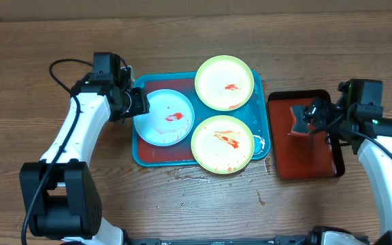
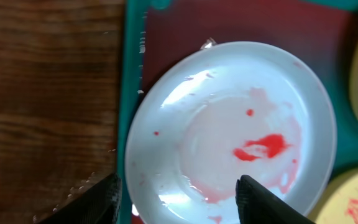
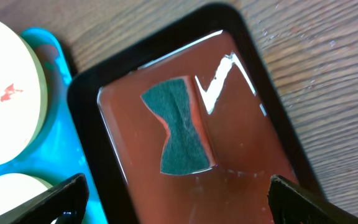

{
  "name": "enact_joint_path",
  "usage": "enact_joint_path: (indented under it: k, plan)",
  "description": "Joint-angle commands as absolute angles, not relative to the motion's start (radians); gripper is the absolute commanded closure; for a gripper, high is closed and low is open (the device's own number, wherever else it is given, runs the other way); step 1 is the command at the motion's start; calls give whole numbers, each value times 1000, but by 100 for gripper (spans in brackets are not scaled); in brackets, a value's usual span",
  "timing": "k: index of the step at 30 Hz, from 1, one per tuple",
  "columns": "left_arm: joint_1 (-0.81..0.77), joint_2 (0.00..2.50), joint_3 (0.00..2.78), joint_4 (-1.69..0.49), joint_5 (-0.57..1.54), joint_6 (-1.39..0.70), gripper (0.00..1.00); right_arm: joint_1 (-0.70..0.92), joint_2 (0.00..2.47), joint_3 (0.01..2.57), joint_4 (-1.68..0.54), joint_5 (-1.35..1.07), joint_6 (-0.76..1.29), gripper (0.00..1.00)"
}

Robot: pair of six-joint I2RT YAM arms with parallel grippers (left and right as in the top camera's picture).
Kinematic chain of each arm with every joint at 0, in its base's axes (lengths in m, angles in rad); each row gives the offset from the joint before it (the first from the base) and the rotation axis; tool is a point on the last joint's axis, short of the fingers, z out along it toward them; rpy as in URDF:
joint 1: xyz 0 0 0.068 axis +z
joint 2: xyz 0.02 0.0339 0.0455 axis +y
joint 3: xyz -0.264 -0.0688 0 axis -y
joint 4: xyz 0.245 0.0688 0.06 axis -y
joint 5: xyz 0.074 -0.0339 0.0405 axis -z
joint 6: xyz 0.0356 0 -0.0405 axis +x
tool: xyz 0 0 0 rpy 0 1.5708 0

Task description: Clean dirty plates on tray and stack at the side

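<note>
My right gripper will go down and over onto the dark green sponge's narrow middle, because the sponge is below it and to its left in the overhead view.
The teal-blue tray holds three sauce-smeared plates: a light blue plate at its left and two pale yellow-green plates, one at the back and one at the front. My left gripper is open over the blue plate's left rim; in the left wrist view the plate lies between and below the fingers. My right gripper is open above a dark green sponge that lies in the dark red tray.
The dark red black-rimmed tray sits right of the teal tray and holds liquid. Red sauce spots and smears mark the wooden table in front of the trays. A black cable loops behind the left arm.
</note>
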State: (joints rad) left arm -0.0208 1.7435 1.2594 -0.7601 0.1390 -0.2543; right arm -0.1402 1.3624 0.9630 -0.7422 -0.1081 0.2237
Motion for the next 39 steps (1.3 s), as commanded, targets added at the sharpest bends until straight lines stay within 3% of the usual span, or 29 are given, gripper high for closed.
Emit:
enact_joint_path:
  k: [1, 12, 25, 33, 39]
  plan:
    - [-44, 1746, 1279, -767, 15, -387, 39, -146, 1377, 991, -741, -132, 208, 6]
    - [-47, 1864, 1279, -801, 16, -435, 55, -146, 1392, 991, -735, -112, 204, 8]
    - [-55, 1909, 1279, -781, 26, -406, 57, -146, 1392, 990, -731, -105, 205, 8]
    - [-86, 1942, 1277, -771, 27, -403, 69, -146, 1392, 990, -731, -105, 205, 8]
    - [-106, 1958, 1277, -766, 18, -396, 72, -146, 1392, 990, -731, -105, 204, 8]
